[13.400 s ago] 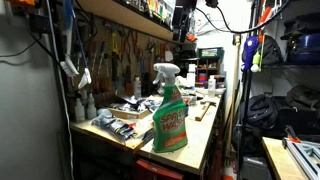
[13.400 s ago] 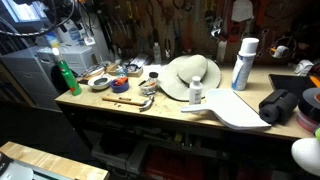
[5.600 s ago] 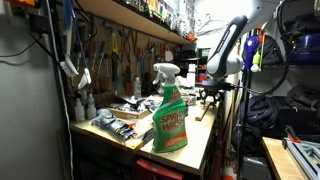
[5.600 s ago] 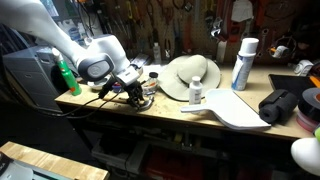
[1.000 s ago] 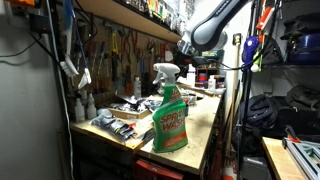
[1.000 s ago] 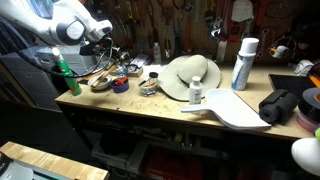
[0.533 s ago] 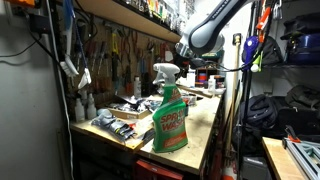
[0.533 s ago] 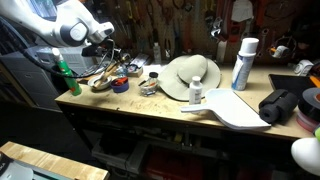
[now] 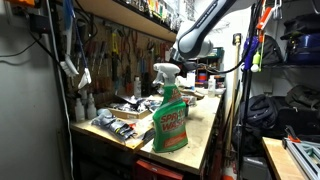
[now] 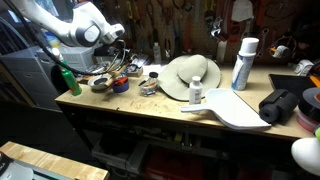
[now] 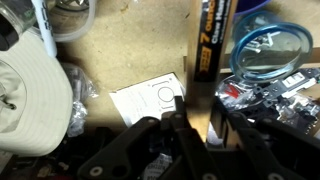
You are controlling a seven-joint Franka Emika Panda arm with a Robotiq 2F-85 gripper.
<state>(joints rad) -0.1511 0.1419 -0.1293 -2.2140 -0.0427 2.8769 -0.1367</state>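
Note:
Next, the gripper moves toward the white hat and goes down until the handle rests on the bare bench beside the white paper, where it's clear.
My gripper (image 11: 196,116) is shut on a hammer's wooden handle (image 11: 205,45) that bears a black label with yellow print. The handle runs from the jaws toward the top of the wrist view. In an exterior view the gripper (image 10: 120,60) hangs over the left end of the workbench (image 10: 150,108), and the handle (image 10: 103,72) slants down to the left above a blue roll (image 10: 120,86). In an exterior view the arm (image 9: 190,42) reaches in behind a green spray bottle (image 9: 170,115), which hides the jaws. Below the gripper lie a white paper (image 11: 148,100) and a clear, blue-rimmed cup (image 11: 266,50).
A white hat (image 10: 190,75) lies mid-bench, with a small white bottle (image 10: 196,93), a white dustpan (image 10: 235,108) and a tall white can (image 10: 243,62) to its right. A green bottle (image 10: 67,78) stands at the bench's left end. Crinkled plastic packets (image 11: 275,92) lie by the blue-rimmed cup.
The arm has moved sideways and down over the bench's left end. The jaws have closed on the hammer's handle.

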